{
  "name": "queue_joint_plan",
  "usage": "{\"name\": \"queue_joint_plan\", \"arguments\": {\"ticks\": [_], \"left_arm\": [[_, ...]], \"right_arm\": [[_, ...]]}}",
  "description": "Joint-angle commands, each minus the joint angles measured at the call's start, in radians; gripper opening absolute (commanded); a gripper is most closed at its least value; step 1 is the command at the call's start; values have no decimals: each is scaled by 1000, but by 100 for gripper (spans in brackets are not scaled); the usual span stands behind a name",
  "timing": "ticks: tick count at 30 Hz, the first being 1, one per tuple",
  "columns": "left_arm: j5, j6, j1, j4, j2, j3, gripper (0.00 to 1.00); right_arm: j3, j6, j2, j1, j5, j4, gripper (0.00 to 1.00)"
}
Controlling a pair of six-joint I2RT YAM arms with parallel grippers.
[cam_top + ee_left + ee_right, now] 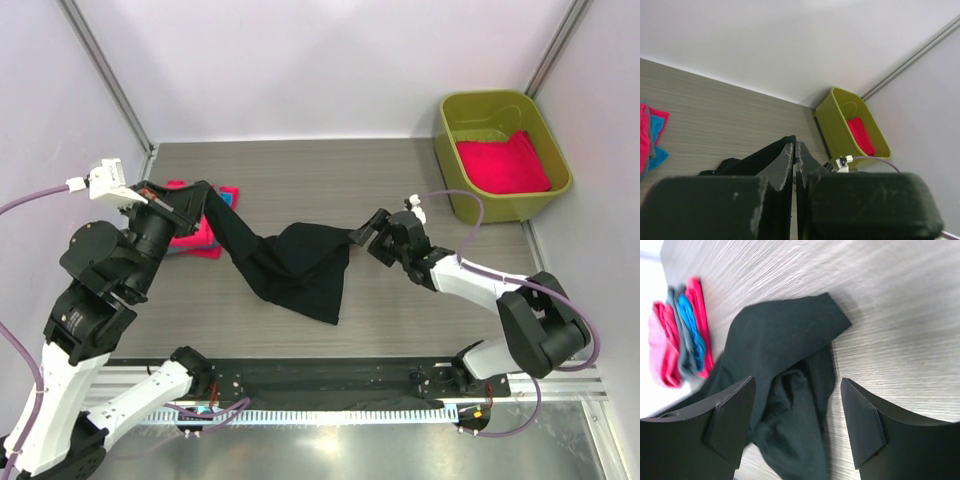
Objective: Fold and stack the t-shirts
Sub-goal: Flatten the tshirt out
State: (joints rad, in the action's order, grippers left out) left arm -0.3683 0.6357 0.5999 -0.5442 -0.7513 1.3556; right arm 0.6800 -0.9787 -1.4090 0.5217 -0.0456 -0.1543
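Observation:
I will tilt my right gripper flatter next and lower it onto the black shirt's pointed corner [347, 234] [840, 321], because that corner is on the tabletop just below the gripper's open fingers.
A black t-shirt [295, 265] stretches across the table's middle, one end lifted. My left gripper [207, 200] is shut on that raised end; in the left wrist view its closed fingers [785, 165] pinch black cloth [755, 159]. My right gripper [363, 238] is open at the shirt's right edge, low over the table. In the right wrist view its gripper [796, 390] straddles a bunched part of the black shirt [790, 340] without closing on it. A stack of folded pink and blue t-shirts [190, 240] lies under my left arm, partly hidden. It also shows in the right wrist view [680, 340].
An olive-green tub [455, 120] stands at the back right with a folded hot-pink t-shirt [503, 163] inside. The tub [837, 125] also shows in the left wrist view. White walls close in the back and both sides. A black rail runs along the near edge.

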Motion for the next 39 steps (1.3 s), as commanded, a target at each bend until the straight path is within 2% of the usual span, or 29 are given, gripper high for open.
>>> {"name": "queue_joint_plan", "arguments": {"ticks": [1, 8, 16, 19, 21, 22, 24, 25, 32, 39], "left_arm": [[-24, -24, 0, 26, 18, -3, 0], [-21, -25, 0, 16, 21, -7, 0], [-12, -22, 0, 0, 21, -13, 0], [-23, -27, 0, 1, 24, -15, 0], [-29, -31, 0, 0, 23, -13, 0], [-29, -31, 0, -3, 20, -13, 0], [-32, -34, 0, -7, 20, -15, 0], [-34, -39, 0, -7, 21, -16, 0], [-106, -65, 0, -8, 6, -46, 0], [-147, -80, 0, 23, -112, -55, 0]], "right_arm": [[-22, -228, -31, 6, -80, -158, 74], [-33, -293, -133, 4, -148, -266, 71], [3, -331, -306, -31, -128, -384, 67], [4, -359, -334, -34, -132, -422, 52], [-2, -367, -337, -34, -154, -426, 38], [-10, -371, -332, -34, -166, -439, 26], [-39, -377, -302, -34, -203, -455, 7], [-48, -371, -286, -34, -215, -452, 1], [-17, -220, -59, -58, -368, -257, 1], [192, 128, 238, -91, -569, -18, 1]]}}
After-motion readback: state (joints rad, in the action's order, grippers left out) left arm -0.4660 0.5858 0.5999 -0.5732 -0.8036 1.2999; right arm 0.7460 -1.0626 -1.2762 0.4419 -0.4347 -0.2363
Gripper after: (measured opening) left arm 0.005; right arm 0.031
